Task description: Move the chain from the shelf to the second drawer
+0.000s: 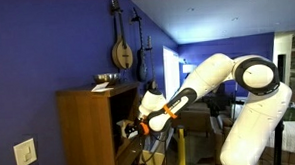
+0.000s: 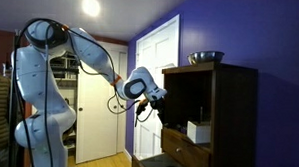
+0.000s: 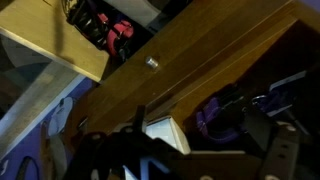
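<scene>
The purple bundle [image 3: 214,114] is inside the shelf, outward and below my gripper, so next my gripper will reach outward through the shelf opening and lower its spread fingers around the bundle.
The shelf [image 2: 187,105] is an open dark compartment in the brown cabinet [image 1: 88,130]. In the wrist view a purple chain-like bundle [image 3: 214,114] lies inside it, next to a white box [image 3: 166,131]. My gripper [image 3: 200,160] is open and empty, its dark fingers spread in front of the shelf opening, a little short of the bundle. In both exterior views it sits at the shelf mouth [image 1: 132,126] [image 2: 155,94]. An open drawer [image 3: 70,55] with pale wood sides holds red and black items; it also shows below the shelf in an exterior view [image 2: 183,148].
A metal bowl [image 2: 205,57] and a flat object [image 1: 101,87] sit on top of the cabinet. A small knob [image 3: 152,63] is on the cabinet front. String instruments [image 1: 122,44] hang on the blue wall. A white door [image 2: 157,84] stands behind my arm.
</scene>
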`<state>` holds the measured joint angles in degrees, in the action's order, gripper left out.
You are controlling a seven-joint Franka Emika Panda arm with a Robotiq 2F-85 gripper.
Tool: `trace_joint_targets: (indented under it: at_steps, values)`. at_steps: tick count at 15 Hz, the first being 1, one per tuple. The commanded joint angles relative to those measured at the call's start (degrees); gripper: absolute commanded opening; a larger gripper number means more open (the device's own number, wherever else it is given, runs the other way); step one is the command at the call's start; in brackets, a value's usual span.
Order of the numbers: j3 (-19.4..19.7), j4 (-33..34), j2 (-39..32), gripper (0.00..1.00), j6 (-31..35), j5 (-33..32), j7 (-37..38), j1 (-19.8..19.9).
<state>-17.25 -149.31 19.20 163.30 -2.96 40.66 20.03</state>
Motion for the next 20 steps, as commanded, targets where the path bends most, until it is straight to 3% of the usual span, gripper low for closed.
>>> trace_joint_targets:
  at_steps: [1, 7, 10, 11, 12, 13, 20]
  values:
    - [-5.8, 5.9, -5.4, 1.00, -1.4, -6.7, 8.0, 6.4]
    - [-12.7, 11.4, -10.2, 0.98, -4.1, -13.2, 19.2, 11.4]
    - [-15.0, 13.6, -12.4, 0.82, -5.4, -17.5, 25.1, 13.4]
    - [-15.6, 14.2, -13.2, 0.81, -5.6, -18.9, 27.2, 13.9]
    - [-16.1, 14.9, -14.0, 0.80, -5.7, -20.4, 29.3, 14.3]
    - [-16.6, 15.6, -14.8, 0.73, -5.9, -22.3, 31.6, 14.7]
    - [-16.5, 20.2, -21.5, 0.74, -7.7, -33.0, 43.8, 14.3]
